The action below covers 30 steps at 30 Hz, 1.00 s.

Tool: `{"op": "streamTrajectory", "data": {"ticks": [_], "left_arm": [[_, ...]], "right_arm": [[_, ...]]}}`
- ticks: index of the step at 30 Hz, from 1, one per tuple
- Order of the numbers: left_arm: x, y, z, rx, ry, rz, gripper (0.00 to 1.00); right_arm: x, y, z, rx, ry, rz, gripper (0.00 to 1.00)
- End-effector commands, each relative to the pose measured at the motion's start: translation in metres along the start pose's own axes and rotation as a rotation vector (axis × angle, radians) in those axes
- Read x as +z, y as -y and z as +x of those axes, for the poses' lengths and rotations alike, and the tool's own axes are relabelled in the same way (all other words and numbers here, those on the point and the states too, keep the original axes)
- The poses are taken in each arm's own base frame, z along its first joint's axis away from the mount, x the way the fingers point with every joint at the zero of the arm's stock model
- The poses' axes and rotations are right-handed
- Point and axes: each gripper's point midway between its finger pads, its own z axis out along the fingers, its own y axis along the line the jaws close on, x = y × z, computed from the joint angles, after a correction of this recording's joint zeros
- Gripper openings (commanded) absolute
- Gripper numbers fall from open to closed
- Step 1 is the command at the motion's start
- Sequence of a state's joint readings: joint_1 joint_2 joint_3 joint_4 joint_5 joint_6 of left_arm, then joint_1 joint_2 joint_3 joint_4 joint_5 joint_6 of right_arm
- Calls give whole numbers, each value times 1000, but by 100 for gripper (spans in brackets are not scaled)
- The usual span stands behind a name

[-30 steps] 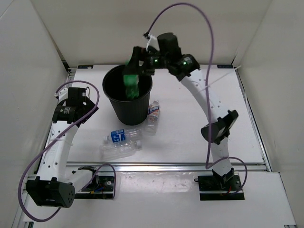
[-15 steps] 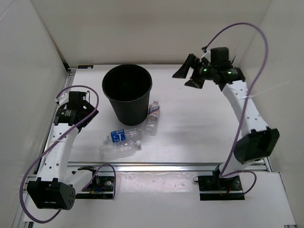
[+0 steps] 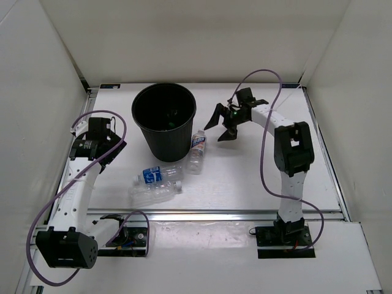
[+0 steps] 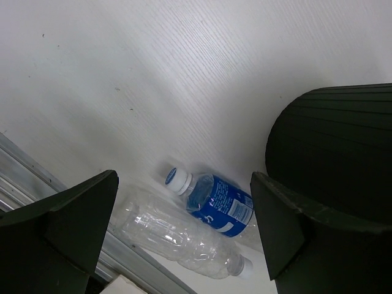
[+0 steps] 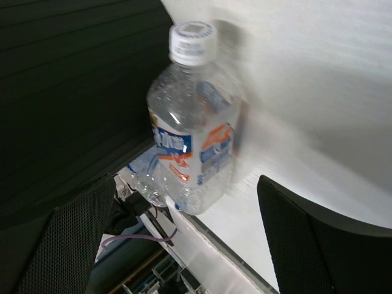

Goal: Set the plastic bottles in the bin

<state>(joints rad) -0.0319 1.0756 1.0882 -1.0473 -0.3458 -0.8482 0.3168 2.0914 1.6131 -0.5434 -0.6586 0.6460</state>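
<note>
The robot's right gripper should next move toward the bin (image 3: pixel 164 92) and around the capped end of the white-blue labelled bottle, as this end lies to the gripper's left in the top view.
The black bin (image 3: pixel 164 92) stands at the back left of the table, and a dim trace of green (image 3: pixel 173 115) shows inside it. A clear bottle with a white-blue label (image 3: pixel 196 149) lies against the bin's right side. It also fills the right wrist view (image 5: pixel 193 141), cap pointing towards the camera. My right gripper (image 3: pixel 221 125) hangs open just right of it, with nothing between its fingers (image 5: pixel 187 184). A blue-labelled bottle (image 3: pixel 154 176) and a plain clear bottle (image 3: pixel 153 192) lie together in front of the bin. My left gripper (image 3: pixel 101 147) is open above the table to their left, looking down at both (image 4: pixel 184 182).
White walls close in the table on the left, back and right. A metal rail (image 3: pixel 214 214) runs along the near edge, just in front of the plain clear bottle. The bin's ribbed wall (image 4: pixel 334 153) is close to the left gripper's right finger.
A second ago the right gripper held the green bottle over the bin. The bottle is gone from its jaws. The arm swung out right, then came down beside the white-blue bottle. The left arm stayed still.
</note>
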Motion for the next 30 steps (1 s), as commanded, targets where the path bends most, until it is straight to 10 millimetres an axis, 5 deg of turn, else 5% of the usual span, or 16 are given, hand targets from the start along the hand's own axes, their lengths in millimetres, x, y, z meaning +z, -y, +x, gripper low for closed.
{"op": "streamTrajectory", "data": {"ticks": [1, 19, 21, 25, 30], "left_arm": [[0, -3, 3, -13, -18, -11, 100], [7, -18, 12, 50, -104, -88, 100], [7, -20, 13, 62, -110, -94, 100], [4, -23, 15, 63, -113, -97, 100], [7, -31, 21, 46, -114, -106, 100]], "right_arm": [[4, -30, -12, -83, 6, -93, 100], [95, -7, 3, -18, -135, 25, 100], [103, 0, 8, 3, -152, 49, 92], [102, 28, 13, 58, -129, 139, 60], [69, 43, 11, 81, -67, 212, 44]]}}
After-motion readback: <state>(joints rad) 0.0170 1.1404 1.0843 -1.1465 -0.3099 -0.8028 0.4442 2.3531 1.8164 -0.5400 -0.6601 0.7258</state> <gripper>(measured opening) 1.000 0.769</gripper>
